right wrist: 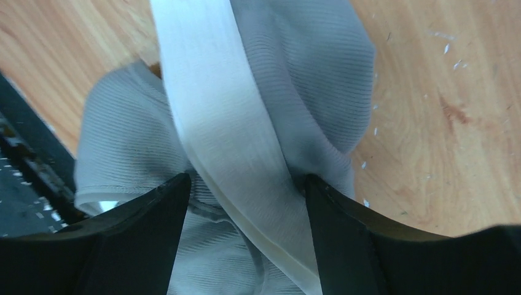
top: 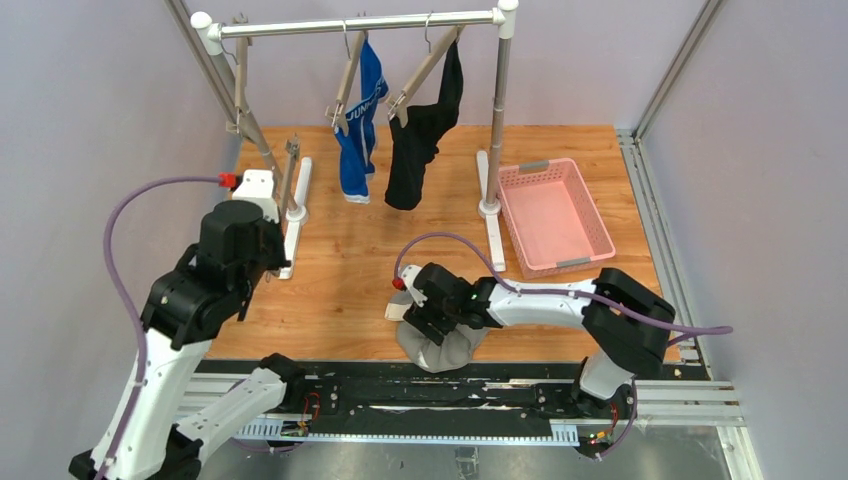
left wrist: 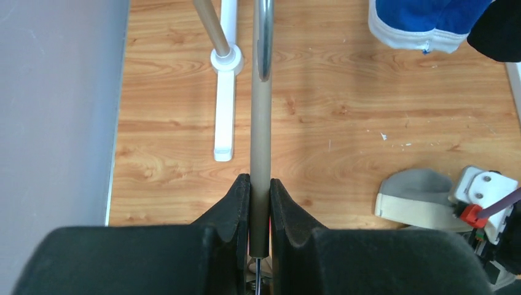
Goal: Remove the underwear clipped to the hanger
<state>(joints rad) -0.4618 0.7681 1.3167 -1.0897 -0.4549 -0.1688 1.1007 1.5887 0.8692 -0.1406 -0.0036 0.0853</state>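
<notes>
Next, my right gripper stays low over the grey underwear [top: 443,347] and closes its fingers across the pale waistband [right wrist: 215,104], which already runs between my fingertips.
The grey underwear [top: 443,347] with a pale waistband [right wrist: 215,104] lies crumpled on the table at its near edge, off the hanger; it also shows in the left wrist view [left wrist: 413,195]. My right gripper [top: 424,322] [right wrist: 242,184] is down on it, jaws open with the cloth between them. The blue underwear [top: 360,120] [left wrist: 424,21] and the black underwear [top: 425,135] [left wrist: 501,31] hang clipped to tilted hangers on the rail [top: 360,22]. My left gripper [top: 280,225] [left wrist: 260,184] is shut on the tan bar of the bare left hanger [left wrist: 261,123].
A pink basket [top: 555,215] stands on the table at the right, beside the rack's right post [top: 497,120]. The rack's white feet [left wrist: 225,104] rest on the wood near my left gripper. A grey wall closes the left side.
</notes>
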